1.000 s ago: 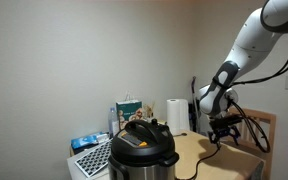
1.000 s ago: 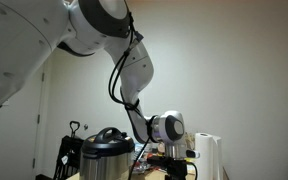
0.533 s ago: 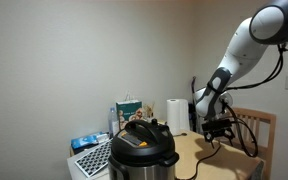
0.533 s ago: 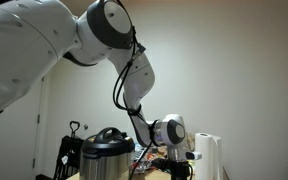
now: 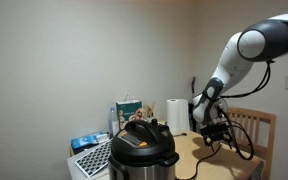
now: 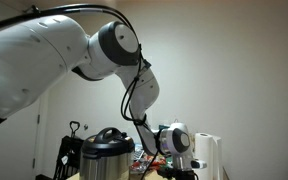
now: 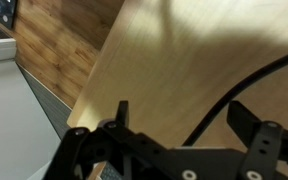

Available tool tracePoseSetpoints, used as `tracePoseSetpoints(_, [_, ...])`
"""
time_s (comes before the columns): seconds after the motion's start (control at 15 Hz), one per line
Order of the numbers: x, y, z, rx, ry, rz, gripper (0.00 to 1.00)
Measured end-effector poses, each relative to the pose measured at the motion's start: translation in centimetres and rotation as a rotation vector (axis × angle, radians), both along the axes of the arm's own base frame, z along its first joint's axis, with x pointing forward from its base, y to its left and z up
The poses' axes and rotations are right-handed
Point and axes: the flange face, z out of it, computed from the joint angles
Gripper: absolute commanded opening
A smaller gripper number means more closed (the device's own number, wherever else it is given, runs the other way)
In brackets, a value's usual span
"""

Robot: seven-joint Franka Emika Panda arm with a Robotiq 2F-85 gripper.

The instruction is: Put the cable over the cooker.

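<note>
The gripper will next move gently down and to the right in the wrist view to close its fingers around the cable, which is below, off-center that way.
The cooker (image 5: 142,147) has a steel body and a black domed lid and stands at the front of a wooden table (image 5: 216,162); it also shows in an exterior view (image 6: 106,153). The thin black cable (image 5: 196,167) trails from it across the table. My gripper (image 5: 212,128) hangs low over the table to the right of the cooker, also seen in an exterior view (image 6: 176,166). In the wrist view my gripper (image 7: 181,107) is open, and the cable (image 7: 246,84) runs across the wood and passes between the two fingers, which stand apart from it.
A white paper-towel roll (image 5: 176,115) stands behind the cooker, also in an exterior view (image 6: 210,156). A wooden chair (image 5: 256,127) is behind my arm. A green-and-white paper bag stands behind the cooker, and blue packets (image 5: 84,142) and a flat keyboard (image 5: 92,158) lie left of the cooker.
My arm has swung down and toward the cooker, and the gripper has shifted slightly nearer the cooker above the table. The cooker and cable have not moved.
</note>
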Motion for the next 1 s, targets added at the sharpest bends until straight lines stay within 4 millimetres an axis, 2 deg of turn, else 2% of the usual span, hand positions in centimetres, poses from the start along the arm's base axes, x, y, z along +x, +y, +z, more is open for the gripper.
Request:
tracePoseSetpoints(0.2, [1.7,-0.8,-1.4,-0.024,-0.002,0.005,1.0])
tracePoseSetpoints(0.27, [2.2,-0.9,-1.6,-0.028,-0.006,0.008,0.75])
tracePoseSetpoints(0.33, [2.6,-0.9,-1.8,-0.031,-0.01,0.01,0.74])
tracePoseSetpoints(0.6, [3.8,-1.0,-2.2,-0.034,-0.01,0.009,0.47])
tracePoseSetpoints(1.0, [4.5,-0.8,-2.1,-0.02,-0.004,-0.001,0.09])
